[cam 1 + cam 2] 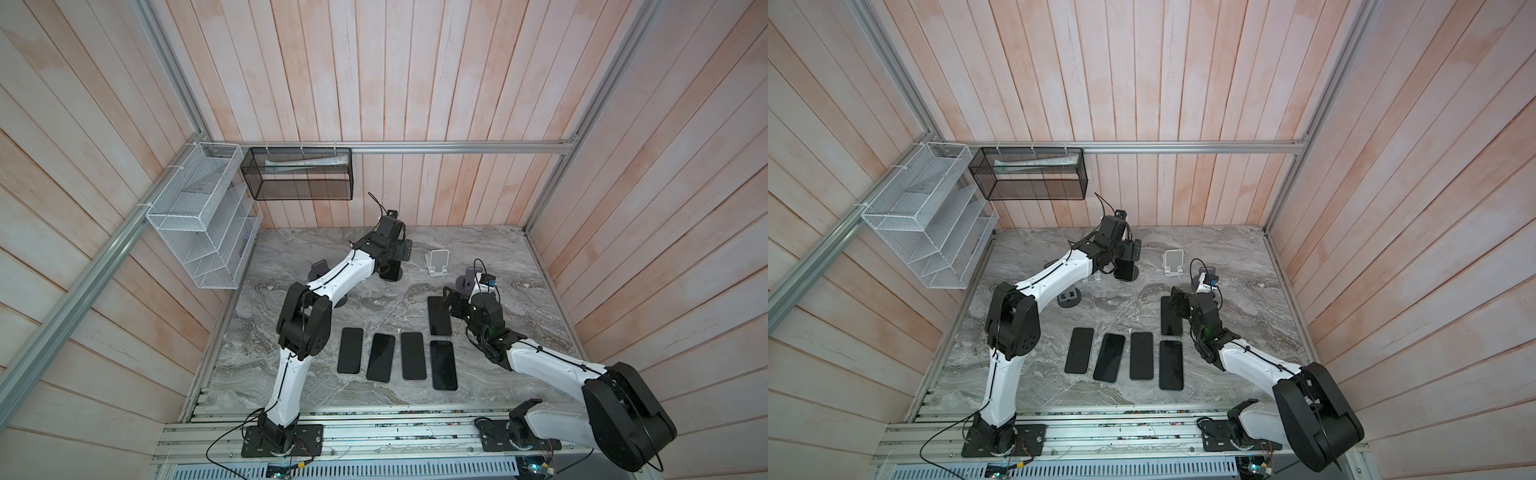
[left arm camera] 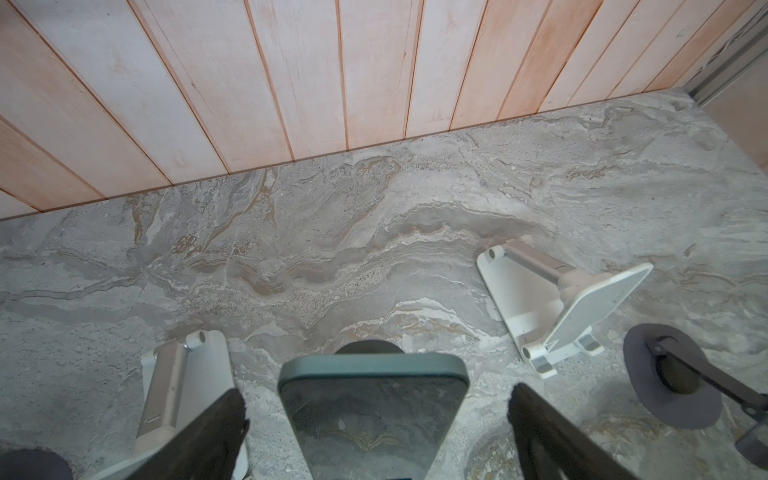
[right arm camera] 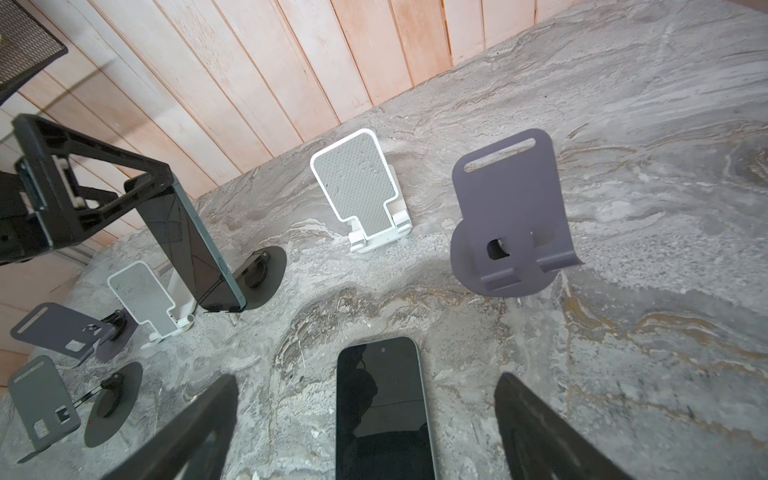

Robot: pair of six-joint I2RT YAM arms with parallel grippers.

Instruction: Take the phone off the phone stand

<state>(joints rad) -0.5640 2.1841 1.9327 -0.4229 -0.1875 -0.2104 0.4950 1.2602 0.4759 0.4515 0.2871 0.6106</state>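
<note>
The open fingers of the left gripper already straddle the sides of the teal-edged phone's top end (image 2: 373, 374), so the gripper should next go down over it and close on the sides.
A dark phone (image 3: 199, 257) with a teal edge (image 2: 370, 365) stands nearly upright on a black phone stand with a round base (image 3: 272, 266) at the back middle of the table. My left gripper (image 2: 376, 399) is open around the phone's top end, and a gap shows between each finger (image 2: 224, 419) and the phone's sides. In both top views the left gripper (image 1: 395, 251) (image 1: 1125, 249) hangs over that stand (image 1: 395, 275). My right gripper (image 3: 366, 382) (image 1: 451, 301) is open, low over a phone (image 3: 382, 407) lying flat on the table.
Several black phones (image 1: 380, 357) lie flat in a row near the front. Empty stands are at the back: a white one (image 1: 438, 264) (image 3: 365, 199), a purple-grey one (image 3: 511, 216), and more left of the held stand (image 3: 141, 299). Wire baskets (image 1: 199, 216) (image 1: 299, 174) hang on the walls.
</note>
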